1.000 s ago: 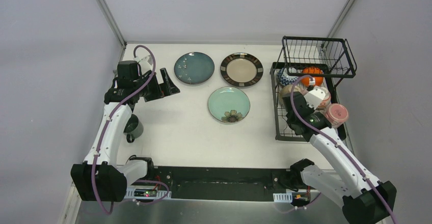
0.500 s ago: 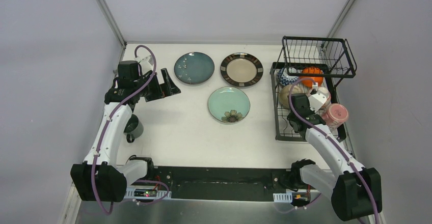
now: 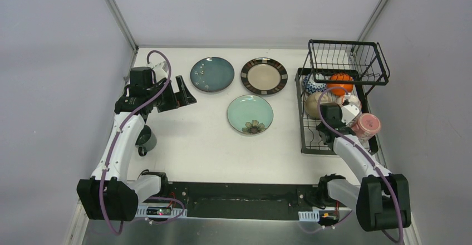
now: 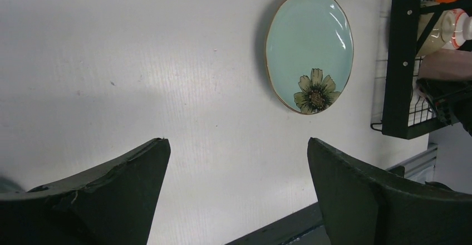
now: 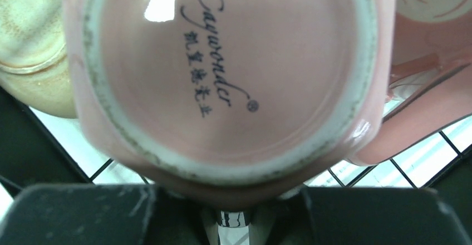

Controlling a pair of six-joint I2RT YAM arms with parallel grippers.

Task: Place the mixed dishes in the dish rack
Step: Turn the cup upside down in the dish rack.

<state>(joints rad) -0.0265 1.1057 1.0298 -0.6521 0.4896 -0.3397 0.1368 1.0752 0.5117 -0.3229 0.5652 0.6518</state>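
My left gripper draws back and lowers onto the mug's far rim [image 3: 147,127] next, clear of the mug's handle. The dark green mug is below and back toward the base.
Three plates lie flat on the table: dark teal speckled [image 3: 212,74], dark-rimmed beige [image 3: 264,76] and mint green with a flower [image 3: 250,114], which also shows in the left wrist view [image 4: 309,50]. The black dish rack [image 3: 305,145] stands at the right. Its lower tray holds an orange bowl [image 3: 340,82], a blue-patterned bowl [image 3: 311,83], a beige bowl [image 3: 314,104] and a pink cup [image 3: 367,125]. My right gripper [image 3: 346,112] is low in the tray, shut on another pink cup [image 5: 222,72] whose base faces its camera. My left gripper [image 3: 182,92] is open and empty, left of the teal plate.
A dark green mug [image 3: 146,139] stands by the left arm near the table's left edge. The rack's raised basket tier [image 3: 348,61] overhangs the back of the tray. Grey walls close in the table on three sides.
My right gripper has shifted slightly toward the near right inside the rack tray with the pink cup, and its arm has folded in. The left arm has not moved.
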